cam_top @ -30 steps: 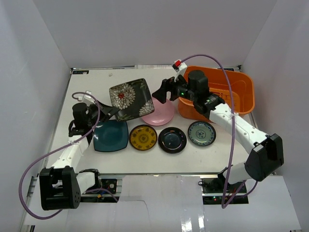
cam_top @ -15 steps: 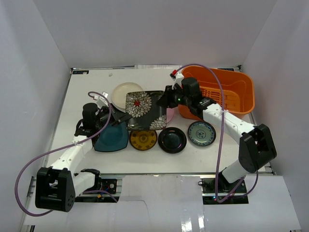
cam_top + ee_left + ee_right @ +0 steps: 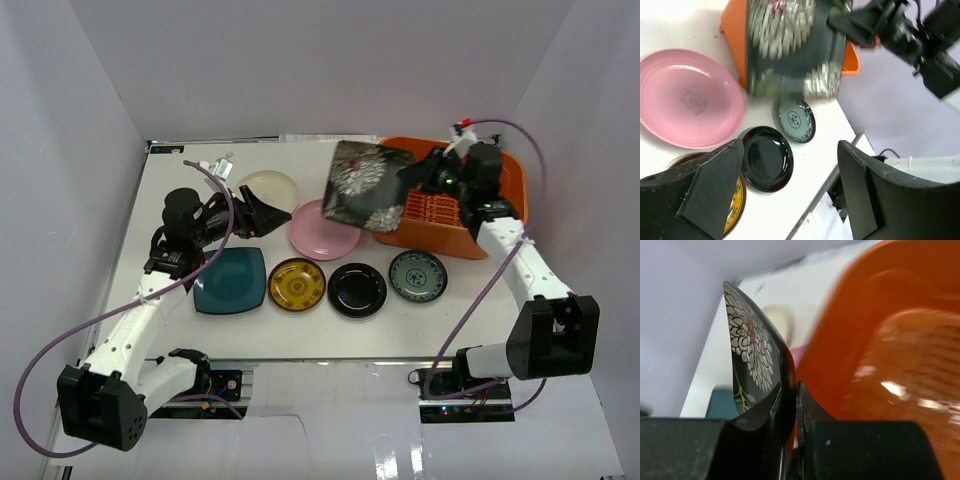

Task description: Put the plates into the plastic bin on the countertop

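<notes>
I need to carry the overhanging dark floral plate past the bin's rim with my right gripper next, then lower and release it, because the bin's bottom is below that gripper and to its right in the top view.
My right gripper (image 3: 412, 178) is shut on an edge of the square dark floral plate (image 3: 365, 185), which hangs tilted at the left rim of the orange plastic bin (image 3: 522, 195). The right wrist view shows the fingers clamping the plate (image 3: 750, 355) edge-on beside the bin (image 3: 890, 340). My left gripper (image 3: 262, 215) stands open and empty over the countertop (image 3: 180, 180), left of the pink plate (image 3: 322, 232). The cream plate (image 3: 265, 188), teal plate (image 3: 230, 280), yellow-brown plate (image 3: 297, 283), black plate (image 3: 357, 289) and blue-green plate (image 3: 418, 276) lie on the countertop.
White walls close in the left, back and right sides. The bin stands in the back right corner. In the left wrist view the floral plate (image 3: 790, 45) hangs ahead of my open left gripper (image 3: 790, 170), above the black plate (image 3: 767, 157).
The left gripper let go of the floral plate and rose. The right gripper shut on the plate and carried it right, up to the bin's rim.
</notes>
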Controlling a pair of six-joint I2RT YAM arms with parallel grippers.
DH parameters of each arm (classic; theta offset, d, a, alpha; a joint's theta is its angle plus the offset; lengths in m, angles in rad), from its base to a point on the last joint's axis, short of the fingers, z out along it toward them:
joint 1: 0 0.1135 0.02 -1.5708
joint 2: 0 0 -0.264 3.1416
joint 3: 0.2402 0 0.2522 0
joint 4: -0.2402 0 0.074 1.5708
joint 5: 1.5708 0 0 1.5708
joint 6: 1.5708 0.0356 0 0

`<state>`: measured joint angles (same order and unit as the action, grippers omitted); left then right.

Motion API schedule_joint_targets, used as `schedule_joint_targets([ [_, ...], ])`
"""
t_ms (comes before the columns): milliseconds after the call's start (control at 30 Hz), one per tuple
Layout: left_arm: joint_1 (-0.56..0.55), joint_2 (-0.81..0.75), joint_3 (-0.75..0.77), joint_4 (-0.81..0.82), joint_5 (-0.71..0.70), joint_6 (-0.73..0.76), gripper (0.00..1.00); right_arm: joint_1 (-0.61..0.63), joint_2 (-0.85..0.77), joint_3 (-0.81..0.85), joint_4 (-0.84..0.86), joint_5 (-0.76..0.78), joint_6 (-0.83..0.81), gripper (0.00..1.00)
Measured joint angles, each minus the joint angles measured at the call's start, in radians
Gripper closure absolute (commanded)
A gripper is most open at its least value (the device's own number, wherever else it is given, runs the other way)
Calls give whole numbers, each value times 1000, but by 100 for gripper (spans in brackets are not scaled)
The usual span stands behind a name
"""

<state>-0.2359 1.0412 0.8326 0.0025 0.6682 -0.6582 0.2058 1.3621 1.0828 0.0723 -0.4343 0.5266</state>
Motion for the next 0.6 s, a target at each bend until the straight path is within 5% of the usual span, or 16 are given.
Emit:
schedule_joint_targets([
  [233, -65, -36, 0, -58, -41, 77, 6, -430, 70, 94, -74, 52, -54, 92],
  [600, -116, 3, 3, -152, -175, 143, 8, -481, 510, 386, -323, -45, -264, 87],
])
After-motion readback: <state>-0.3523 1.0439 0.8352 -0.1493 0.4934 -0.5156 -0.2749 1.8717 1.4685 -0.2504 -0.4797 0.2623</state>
